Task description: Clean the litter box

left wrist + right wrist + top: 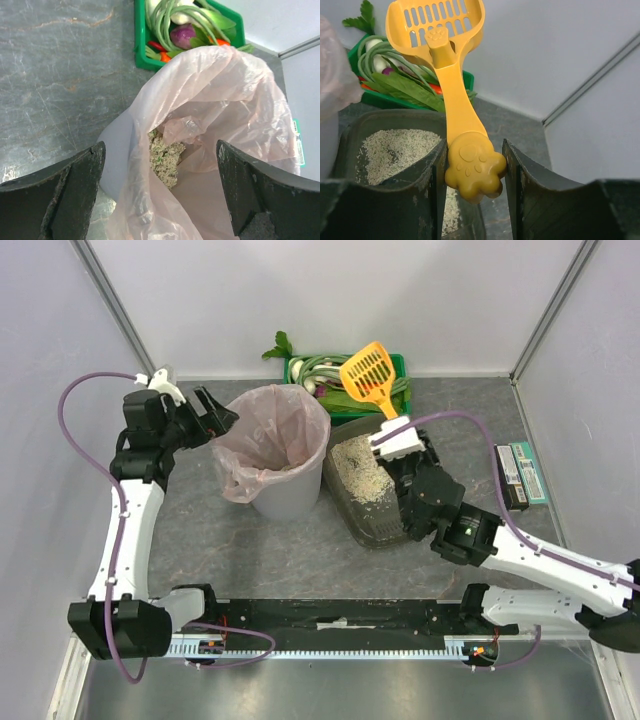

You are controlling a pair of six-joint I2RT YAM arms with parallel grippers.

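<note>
The pale beige litter [402, 150] is below, so my right gripper should next go down, tip downward, put the scoop [455, 100] there and then let go of it, because its slotted head is empty.
The dark grey litter box [375, 525] with pale beige litter sits right of the bin; it also shows in the right wrist view [355, 127]. My right gripper [395, 430] is shut on the paw-shaped handle of a yellow slotted litter scoop [455, 100], holding it raised over the box's far end, with the scoop head [367, 370] empty. My left gripper [218, 415] is open and empty at the left rim of the round grey bin [290, 495] with the pink liner [235, 100]; a clump of litter [165, 157] lies inside.
A green crate of vegetables [400, 365] stands against the back wall behind the bin and box. A flat boxed item [522, 475] lies at the right by the wall. Walls close in left, right and back.
</note>
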